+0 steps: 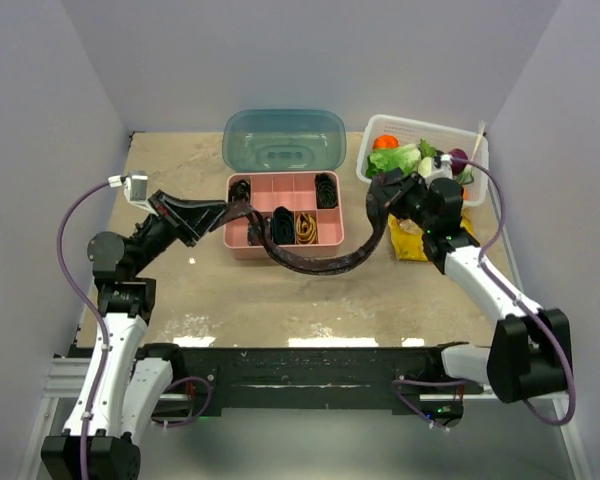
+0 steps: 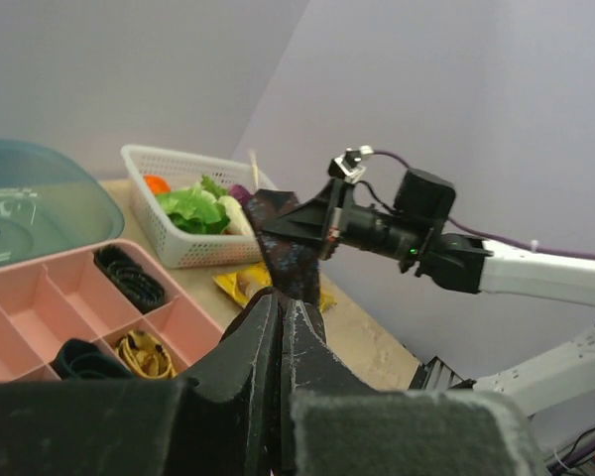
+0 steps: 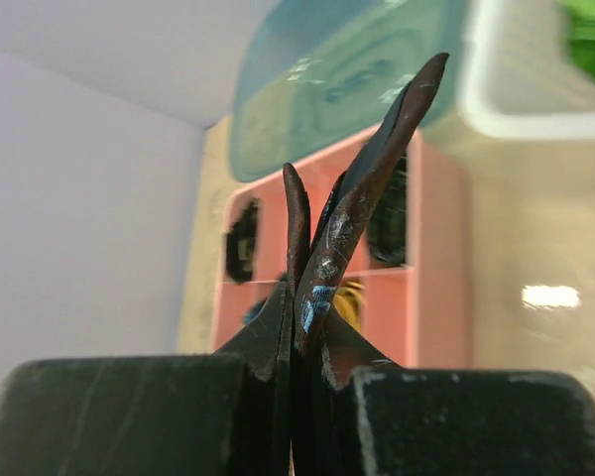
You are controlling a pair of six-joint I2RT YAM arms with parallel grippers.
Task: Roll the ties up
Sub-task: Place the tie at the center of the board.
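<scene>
The tie (image 1: 318, 264) sags in midair, so next my right gripper lowers and draws back to the tabletop by the yellow packet's near edge to release it.
A dark brown-maroon tie (image 1: 318, 264) hangs in a sagging arc between my two grippers, in front of the pink compartment box (image 1: 280, 186). My left gripper (image 1: 227, 212) is shut on its left end by the box's left side. My right gripper (image 1: 386, 194) is shut on its other end, right of the box. In the left wrist view the fingers (image 2: 268, 327) are closed with the tie (image 2: 290, 260) running off to the right gripper (image 2: 324, 214). In the right wrist view the tie (image 3: 369, 193) sticks up from the closed gripper (image 3: 302, 319). Black coils (image 1: 326, 188), a dark coil (image 1: 282, 226) and a gold coil (image 1: 307, 227) lie in the box.
The box's teal lid (image 1: 283, 140) lies open behind it. A white basket (image 1: 426, 128) of toy vegetables stands at the back right, close behind the right gripper. A yellow packet (image 1: 412, 244) lies under the right arm. Walls close in on the left, right and back.
</scene>
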